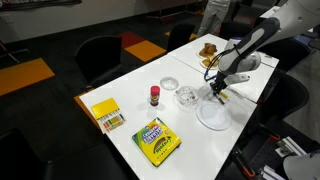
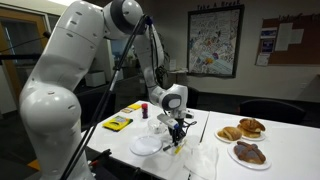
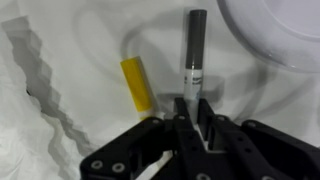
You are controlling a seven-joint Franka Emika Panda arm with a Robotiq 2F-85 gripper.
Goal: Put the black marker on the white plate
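The black marker still hangs beside the plate, so the robot's gripper needs to go up a little and then move over the middle of the white plate (image 1: 213, 116).
In the wrist view the black marker (image 3: 195, 45) stands lengthwise between my gripper's (image 3: 190, 112) fingers, its dark cap pointing away from me. The fingers are closed on its lower end, just above the white tabletop. The rim of the white plate (image 3: 285, 22) shows at the top right, a short way beyond the marker's tip. In both exterior views the gripper (image 1: 218, 90) (image 2: 178, 135) hangs low over the table beside the white plate (image 1: 213, 116) (image 2: 146, 145). The marker shows as a small dark stick there.
A yellow marker (image 3: 137, 84) lies just beside the black one. On the table are a clear glass bowl (image 1: 187, 96), a small white dish (image 1: 169, 84), a red-capped bottle (image 1: 155, 95), a crayon box (image 1: 157, 140), a yellow box (image 1: 106, 113) and plates of pastries (image 2: 246, 140).
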